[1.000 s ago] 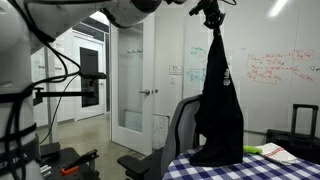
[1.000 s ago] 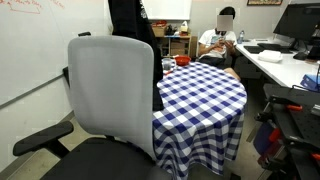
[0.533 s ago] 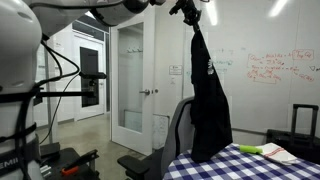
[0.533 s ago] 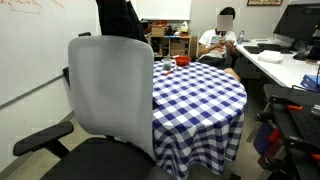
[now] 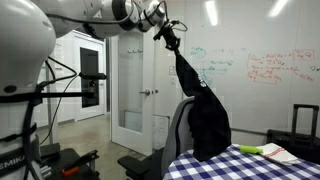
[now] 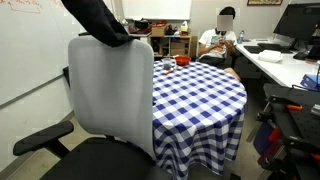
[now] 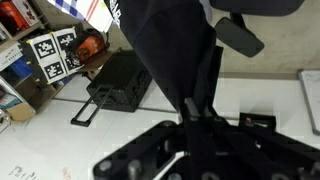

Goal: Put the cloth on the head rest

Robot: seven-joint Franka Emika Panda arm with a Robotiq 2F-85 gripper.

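My gripper moves down toward the seat-side top of the head rest next and releases the black cloth (image 5: 204, 108), since the cloth's lower part already hangs beyond it.
My gripper (image 5: 168, 32) is shut on the top of the black cloth (image 5: 204, 108), high in front of the whiteboard. The cloth hangs slanted down from it and its lower part drapes over the head rest (image 5: 188, 103) of the grey office chair. In an exterior view the cloth (image 6: 96, 20) lies across the top edge of the head rest (image 6: 108, 41). In the wrist view the cloth (image 7: 175, 50) runs down from between my fingers (image 7: 197, 108).
A round table with a blue-and-white checkered tablecloth (image 6: 200, 90) stands right behind the chair (image 6: 110, 95). A black case (image 7: 118, 82) sits on the floor. A person (image 6: 220, 38) sits at a desk beyond. A door (image 5: 128, 75) is behind the chair.
My gripper has swung sideways away from the table, carrying the cloth's top with it. The cloth went from hanging straight over the table to slanting across the chair's top.
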